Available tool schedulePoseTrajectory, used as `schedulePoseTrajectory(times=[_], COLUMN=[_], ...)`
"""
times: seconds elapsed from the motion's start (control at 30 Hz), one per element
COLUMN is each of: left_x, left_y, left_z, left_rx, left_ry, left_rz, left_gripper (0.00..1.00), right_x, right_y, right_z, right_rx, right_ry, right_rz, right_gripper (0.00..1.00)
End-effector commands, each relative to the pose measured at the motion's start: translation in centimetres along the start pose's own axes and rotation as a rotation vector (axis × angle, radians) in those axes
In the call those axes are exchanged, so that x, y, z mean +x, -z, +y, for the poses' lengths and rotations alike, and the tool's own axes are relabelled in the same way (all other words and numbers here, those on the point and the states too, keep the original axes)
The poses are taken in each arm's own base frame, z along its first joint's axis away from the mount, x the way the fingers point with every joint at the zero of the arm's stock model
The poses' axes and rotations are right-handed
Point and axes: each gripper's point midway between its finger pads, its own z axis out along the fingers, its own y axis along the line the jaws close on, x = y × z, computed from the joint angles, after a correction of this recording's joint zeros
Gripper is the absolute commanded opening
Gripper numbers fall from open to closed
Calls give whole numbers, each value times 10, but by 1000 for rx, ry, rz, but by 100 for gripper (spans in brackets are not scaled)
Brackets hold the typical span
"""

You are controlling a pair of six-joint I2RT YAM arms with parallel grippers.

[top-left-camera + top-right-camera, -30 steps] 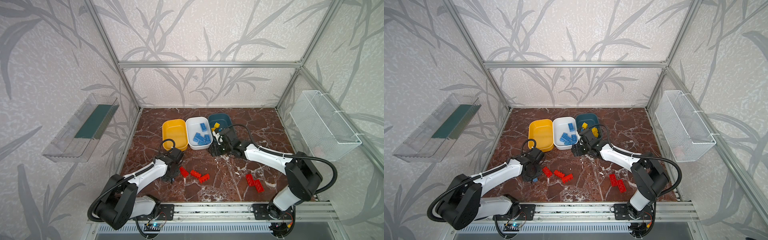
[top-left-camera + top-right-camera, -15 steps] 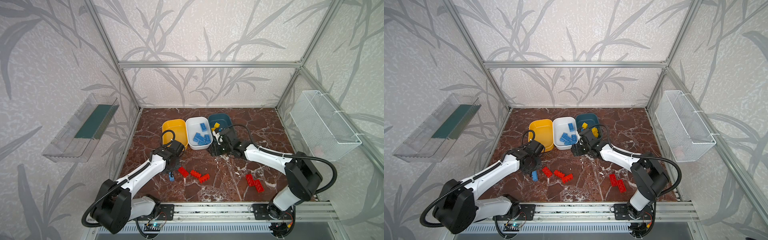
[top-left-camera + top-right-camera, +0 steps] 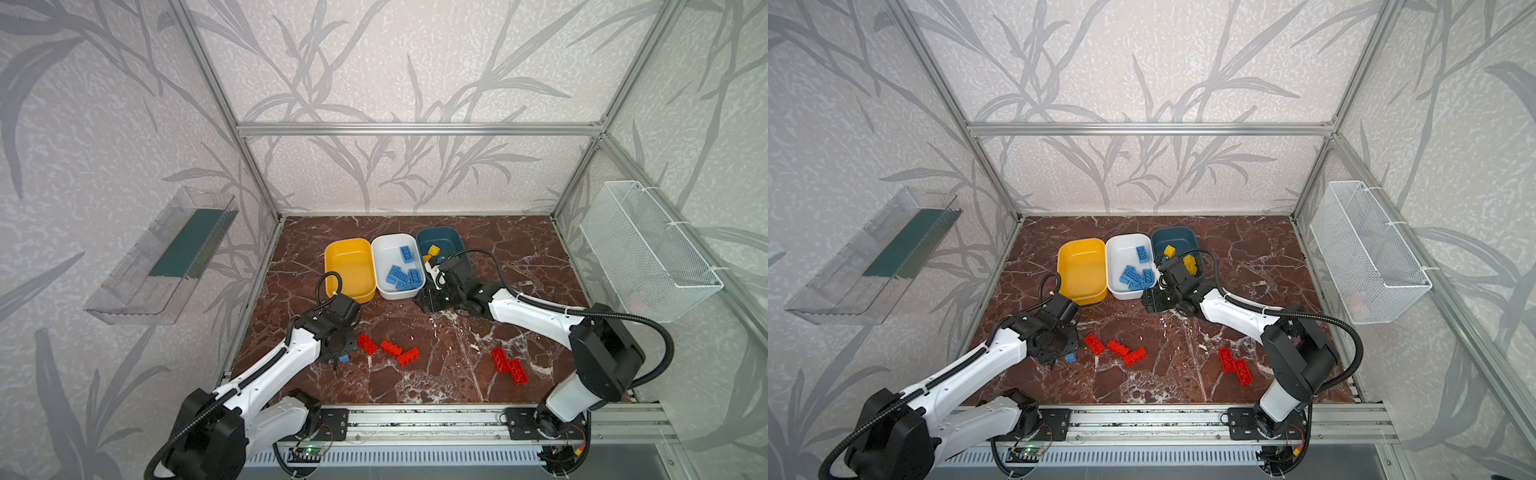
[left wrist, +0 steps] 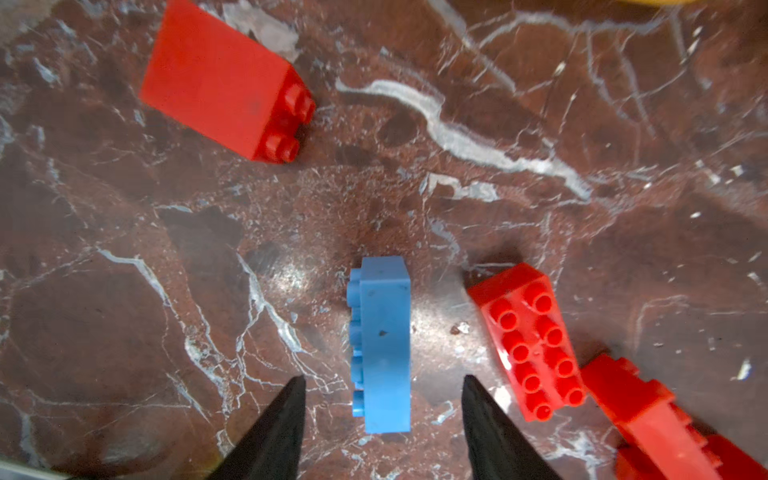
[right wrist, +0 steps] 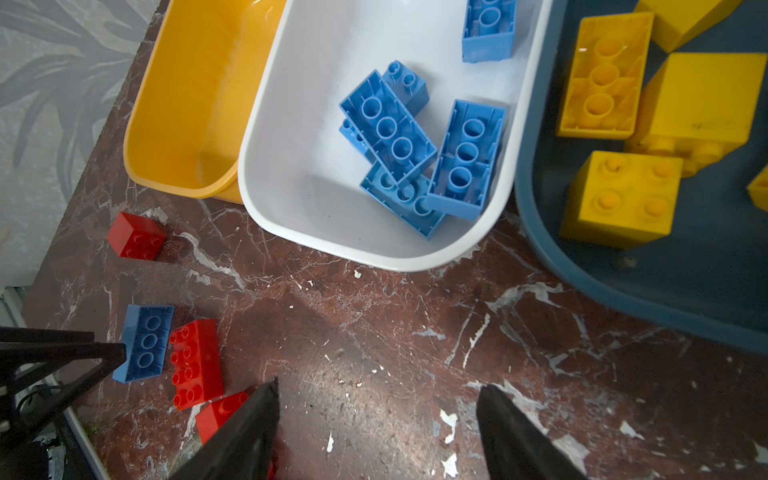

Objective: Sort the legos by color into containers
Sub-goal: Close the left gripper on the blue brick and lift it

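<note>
Next, my left gripper lowers onto the blue lego around its middle (image 3: 344,358) (image 4: 385,356) and closes, since the lego lies below, long sides lined up between the open fingers.
A blue lego (image 4: 384,345) lies on its side on the marble floor (image 3: 449,345). My left gripper (image 4: 382,380) stands open over the near end of this lego, fingers clear of it on both sides; in both top views it shows by the arm (image 3: 344,358) (image 3: 1070,357). Three red legos (image 3: 391,347) lie just to its right, two more (image 3: 509,365) farther right. The yellow tub (image 3: 332,257) is empty, the white tub (image 3: 380,270) holds blue legos (image 5: 390,124), the teal tub (image 3: 440,235) holds yellow legos (image 5: 623,199). My right gripper (image 5: 378,386) hangs open and empty before the white tub.
A white wire basket (image 3: 648,249) hangs on the right wall and a clear tray (image 3: 166,257) on the left wall. Another red lego (image 5: 135,237) lies near the yellow tub's front. The metal rail (image 3: 415,419) runs along the front edge.
My left gripper rose without the blue lego, which stayed on the floor. It has also opened wider. The right arm has not moved.
</note>
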Motion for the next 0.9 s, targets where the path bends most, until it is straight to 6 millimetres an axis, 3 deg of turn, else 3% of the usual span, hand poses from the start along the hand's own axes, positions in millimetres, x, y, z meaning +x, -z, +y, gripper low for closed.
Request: schedulePoseTrajectory(times=[0.0, 0.3, 0.47, 0.57, 0.67, 0.87], left_x=[-1, -2, -5, -6, -10, -24], left_y=[-8, -31, -37, -35, -30, -6], left_z=[-1, -7, -8, -10, -10, -17], left_rx=[8, -60, -92, -76, -76, -52], left_ry=[27, 15, -8, 0, -1, -11], left_rz=[-10, 46, 58, 50, 32, -7], left_gripper=[58, 50, 35, 25, 0, 1], right_x=[2, 4, 3, 1, 2, 3], right_y=[0, -4, 0, 2, 1, 1], right_z=[0, -1, -2, -2, -2, 0], right_rx=[-9, -7, 0, 4, 3, -13], right_ry=[-5, -9, -4, 0, -2, -8], right_rz=[2, 12, 1, -7, -5, -2], right_gripper=[76, 76, 76, 76, 76, 76])
